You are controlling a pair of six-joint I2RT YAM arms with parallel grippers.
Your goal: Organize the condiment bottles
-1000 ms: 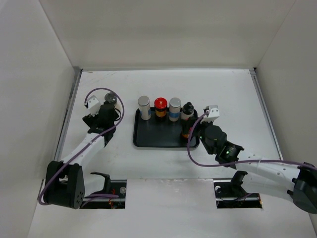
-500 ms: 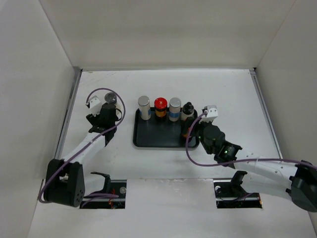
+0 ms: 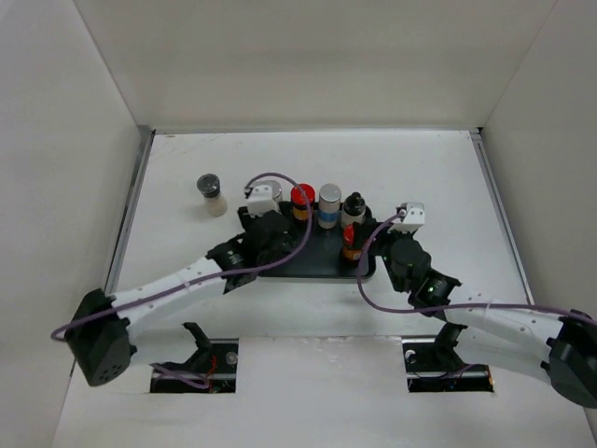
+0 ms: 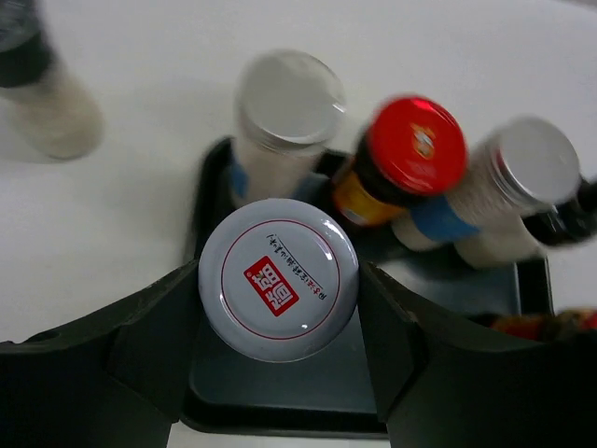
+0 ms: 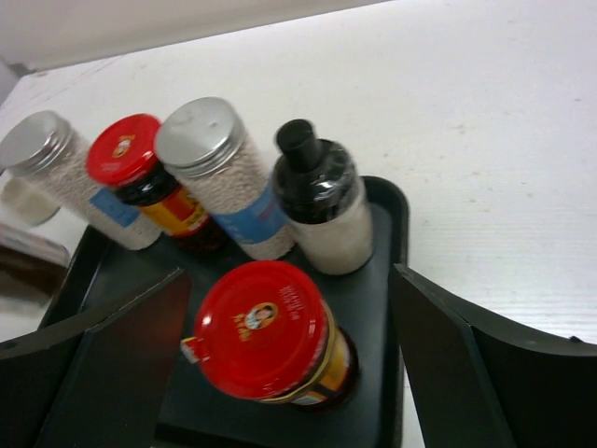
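I need to move the bottle with my left gripper toward the front jar with the red cap next, and then down over the tray's bottom next to that jar.
My left gripper is shut on a white-capped condiment bottle with a red logo, held over the front left of the black tray. In the top view the left gripper covers that corner. Along the tray's back stand a silver-capped jar, a red-capped jar, another silver-capped jar and a black-capped jar. My right gripper is open around a red-capped jar standing at the tray's front right, with gaps on both sides. A dark-capped jar stands alone on the table.
White walls enclose the table on the left, back and right. The lone dark-capped jar is left of the tray, near the left wall. Purple cables loop over both wrists.
The left arm swung right from the table's left side to the tray, carrying the white-capped bottle; the dark-capped jar stayed behind. The right gripper's jaws widened around the front red-capped jar.
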